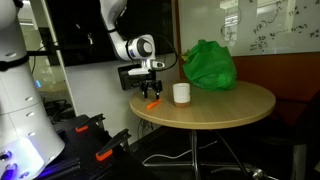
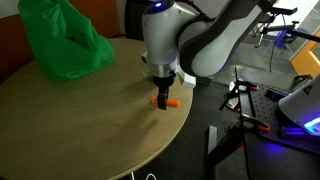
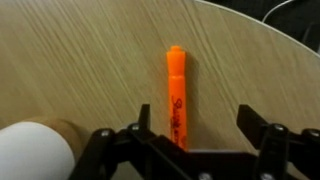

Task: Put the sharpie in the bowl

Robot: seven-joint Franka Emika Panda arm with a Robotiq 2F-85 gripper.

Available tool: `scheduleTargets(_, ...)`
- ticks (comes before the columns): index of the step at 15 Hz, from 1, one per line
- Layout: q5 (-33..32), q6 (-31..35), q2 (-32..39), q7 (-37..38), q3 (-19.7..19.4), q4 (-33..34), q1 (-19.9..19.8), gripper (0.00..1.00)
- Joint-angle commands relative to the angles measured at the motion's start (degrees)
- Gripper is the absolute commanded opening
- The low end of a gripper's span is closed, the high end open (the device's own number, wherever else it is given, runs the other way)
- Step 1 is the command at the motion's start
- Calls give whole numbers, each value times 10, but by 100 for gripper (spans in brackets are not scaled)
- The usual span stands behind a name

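My gripper moves down to the sharpie's far end [image 1: 155, 102] [image 3: 179, 124] next, shifting slightly toward the cup.
An orange sharpie [image 3: 176, 95] lies flat on the round wooden table [image 1: 215, 108], near its edge; it shows in both exterior views [image 1: 153, 104] [image 2: 165, 101]. My gripper [image 3: 194, 112] is open and hangs just above it, with the sharpie nearer the left finger than the right. The gripper also shows in both exterior views [image 1: 151, 88] [image 2: 161, 88]. A small white cup [image 1: 181, 93] stands upright on the table beside the sharpie. It fills the lower left corner of the wrist view [image 3: 30, 150]. The arm hides it in an exterior view.
A crumpled green bag [image 1: 208, 65] [image 2: 62, 42] lies at the back of the table. The table edge [image 2: 185, 115] runs close to the sharpie. Black and orange equipment [image 1: 95, 140] sits on the black stand that holds my base.
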Motion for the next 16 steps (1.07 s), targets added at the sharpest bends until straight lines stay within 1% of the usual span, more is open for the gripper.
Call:
scheduleTargets(1,-17,-18,35,40,-33,44,34,68)
scheduleTargets(3,-17,-16,46,44,-43,55,41,55)
scheduleTargets(4,-10,-21,49,35,-39,58,36,46)
scheduleTargets(6,-2,-22,53,23,-33,60,30,31)
scheduleTargets(10,-7,-20,46,15,-29,54,32,2)
scheduleTargets(11,-6,-20,44,7,-26,53,29,1)
scheduleTargets(12,-8,-17,37,-13,-21,48,22,5)
scheduleTargets(13,-7,-11,31,-34,-15,43,15,5)
scheduleTargets(15,-10,3,9,-113,6,29,-10,5)
scheduleTargets(16,0,6,-3,-154,21,23,-27,5)
